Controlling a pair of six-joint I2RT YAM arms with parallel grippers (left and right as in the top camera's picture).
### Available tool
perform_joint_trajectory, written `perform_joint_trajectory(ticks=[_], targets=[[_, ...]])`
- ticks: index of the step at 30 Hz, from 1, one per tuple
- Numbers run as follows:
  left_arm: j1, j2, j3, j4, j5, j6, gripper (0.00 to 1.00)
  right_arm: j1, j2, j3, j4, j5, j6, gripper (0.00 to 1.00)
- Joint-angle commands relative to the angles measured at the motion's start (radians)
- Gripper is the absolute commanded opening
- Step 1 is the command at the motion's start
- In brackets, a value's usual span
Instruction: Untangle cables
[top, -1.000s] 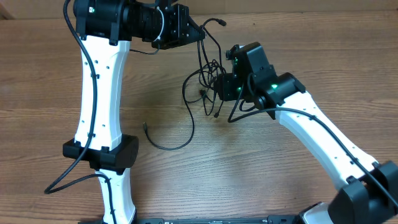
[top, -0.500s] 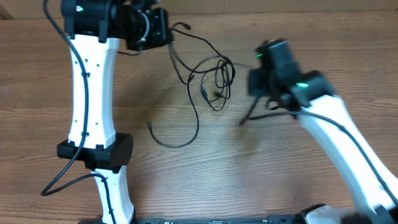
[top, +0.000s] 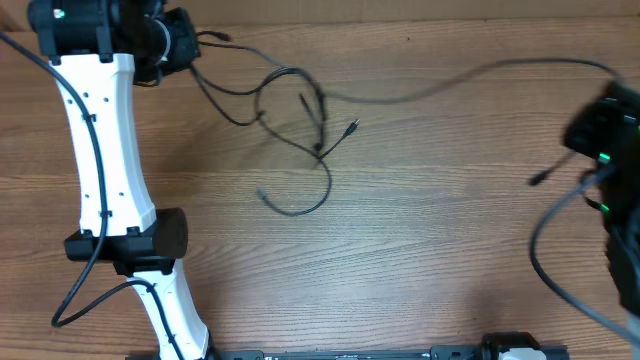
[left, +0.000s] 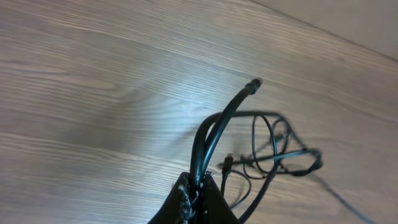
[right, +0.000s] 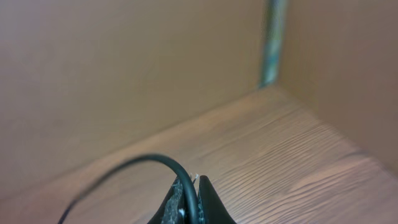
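Observation:
My right gripper should pull its cord free of the tangle (left: 280, 155), lower it to the bare tabletop on the right side and release.
The cables (top: 300, 110) are thin black cords lying in a loose tangle on the wooden table, back of centre. One strand (top: 450, 88) stretches from the tangle away to the far right. Another strand ends in a curl with a free plug (top: 262, 194) nearer the front. My left gripper (top: 188, 45) sits at the back left, shut on two strands (left: 208, 134); one plug end (left: 254, 83) sticks out beyond it, and the tangle (left: 280, 155) lies past it. In the right wrist view my right gripper (right: 194, 185) is shut on a single cord (right: 155, 159) that arches out leftward.
My left arm's white links and black elbow (top: 130, 245) stand along the left side. My right arm's dark wrist (top: 605, 130) and its thick fixed wires (top: 545, 235) fill the right edge. A brown wall (right: 124, 74) rises behind the table's far edge.
The right gripper closed on a cord and swung far right, drawing one strand out straight. The left gripper moved left with its strands. The tangle spread out and loosened.

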Motion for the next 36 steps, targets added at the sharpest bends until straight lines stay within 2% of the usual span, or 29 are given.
perform_joint_trajectory(ticks=[1,9,19,30,36], targets=[[0.030,-0.016,0.023,-0.001,-0.071,-0.006,0.04,-0.052,-0.030,0.034,0.003,0.080,-0.057,0.04],[0.014,-0.016,0.023,-0.001,-0.069,0.014,0.04,-0.135,0.043,0.034,-0.017,0.083,-0.056,0.04],[-0.044,-0.016,0.023,-0.001,0.017,0.047,0.04,-0.237,0.312,0.034,0.001,0.014,-0.052,0.04],[-0.217,-0.016,0.023,-0.001,0.027,0.064,0.04,-0.417,0.620,0.034,0.239,0.013,-0.064,0.04],[-0.323,-0.016,0.023,-0.001,0.024,0.135,0.04,-0.487,0.737,0.034,0.247,-0.138,-0.082,0.04]])
